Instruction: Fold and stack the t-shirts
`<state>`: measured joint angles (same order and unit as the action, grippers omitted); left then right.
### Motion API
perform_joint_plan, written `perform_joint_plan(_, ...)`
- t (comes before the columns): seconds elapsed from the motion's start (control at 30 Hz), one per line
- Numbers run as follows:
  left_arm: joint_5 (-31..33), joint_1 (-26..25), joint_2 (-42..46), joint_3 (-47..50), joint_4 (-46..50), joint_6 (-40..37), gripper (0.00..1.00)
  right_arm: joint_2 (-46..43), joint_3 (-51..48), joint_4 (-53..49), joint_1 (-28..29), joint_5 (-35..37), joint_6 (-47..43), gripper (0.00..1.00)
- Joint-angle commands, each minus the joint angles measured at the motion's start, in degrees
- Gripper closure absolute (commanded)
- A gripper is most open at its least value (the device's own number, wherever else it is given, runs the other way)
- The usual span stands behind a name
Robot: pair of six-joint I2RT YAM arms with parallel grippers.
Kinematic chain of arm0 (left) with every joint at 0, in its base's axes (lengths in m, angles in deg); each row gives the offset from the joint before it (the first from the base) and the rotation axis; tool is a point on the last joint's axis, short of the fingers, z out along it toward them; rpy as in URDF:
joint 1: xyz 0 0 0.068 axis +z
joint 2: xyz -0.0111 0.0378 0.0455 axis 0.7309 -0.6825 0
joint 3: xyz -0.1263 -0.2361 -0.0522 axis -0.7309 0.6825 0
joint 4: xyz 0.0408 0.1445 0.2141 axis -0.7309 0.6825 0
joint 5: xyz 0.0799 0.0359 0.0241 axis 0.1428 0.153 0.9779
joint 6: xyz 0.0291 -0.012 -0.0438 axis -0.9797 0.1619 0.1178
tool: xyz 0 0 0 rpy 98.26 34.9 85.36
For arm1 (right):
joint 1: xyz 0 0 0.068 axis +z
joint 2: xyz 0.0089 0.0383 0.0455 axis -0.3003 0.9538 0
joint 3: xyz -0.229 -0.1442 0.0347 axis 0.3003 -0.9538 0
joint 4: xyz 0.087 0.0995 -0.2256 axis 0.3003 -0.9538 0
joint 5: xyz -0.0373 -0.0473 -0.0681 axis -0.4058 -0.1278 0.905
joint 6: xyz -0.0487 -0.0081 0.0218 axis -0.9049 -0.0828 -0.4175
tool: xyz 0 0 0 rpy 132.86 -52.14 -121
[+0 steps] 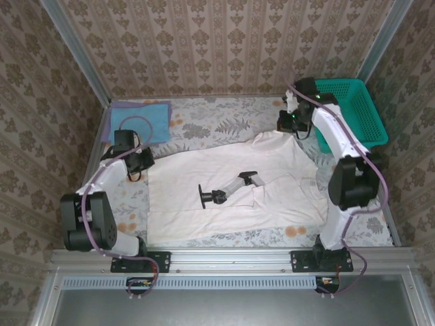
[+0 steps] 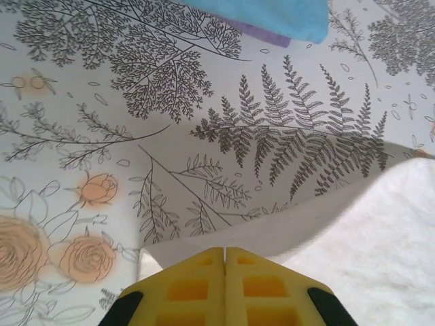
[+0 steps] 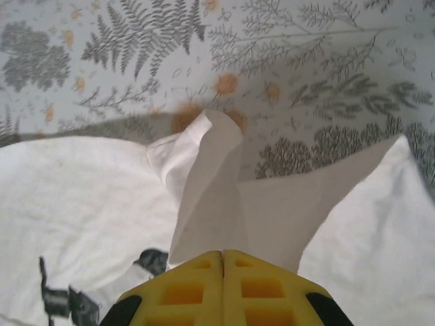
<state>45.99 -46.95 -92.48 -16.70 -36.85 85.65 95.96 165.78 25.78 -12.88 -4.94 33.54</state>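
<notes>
The unfolded far edge of the off-white t-shirt needs to go over the t-shirt's body. My left gripper needs to pull the far edge back first, then bring it down.
The off-white t-shirt (image 1: 204, 173) lies spread across the middle of the table, its black print (image 1: 224, 190) facing up. My left gripper (image 1: 141, 163) is at the shirt's left edge. In the left wrist view it (image 2: 225, 250) is shut on a lifted edge of the off-white t-shirt (image 2: 380, 224). My right gripper (image 1: 289, 123) is at the shirt's far right corner. In the right wrist view it (image 3: 223, 252) is shut on a raised fold of the off-white t-shirt (image 3: 88, 197), with the black print (image 3: 61, 299) at lower left. The light blue t-shirt (image 1: 141, 120) (image 2: 272, 17) lies folded at the back left.
A teal mesh basket (image 1: 353, 109) stands at the back right, just behind the right arm. A floral tablecloth (image 1: 217, 122) covers the table. Purple cloth (image 2: 265, 37) peeks out under the blue shirt. Wallpapered walls close the back and sides.
</notes>
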Motion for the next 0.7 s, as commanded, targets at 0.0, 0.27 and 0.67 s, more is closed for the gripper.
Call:
perform_joint_plan(0.0,2.5,-0.3,2.4,2.4,0.9,1.5,1.00,-7.4,-7.4,3.5,-1.8,-4.0,-0.8,1.00)
perform_joint_plan(0.27,3.9,-0.3,6.5,3.8,9.1,7.2,1.00,-20.7,-22.8,4.8,-5.0,-4.1,-0.5,1.00)
perform_joint_plan(0.67,2.9,-0.3,10.9,9.6,14.9,14.9,0.99,-27.6,-35.2,6.0,-7.3,-3.3,2.2,1.00)
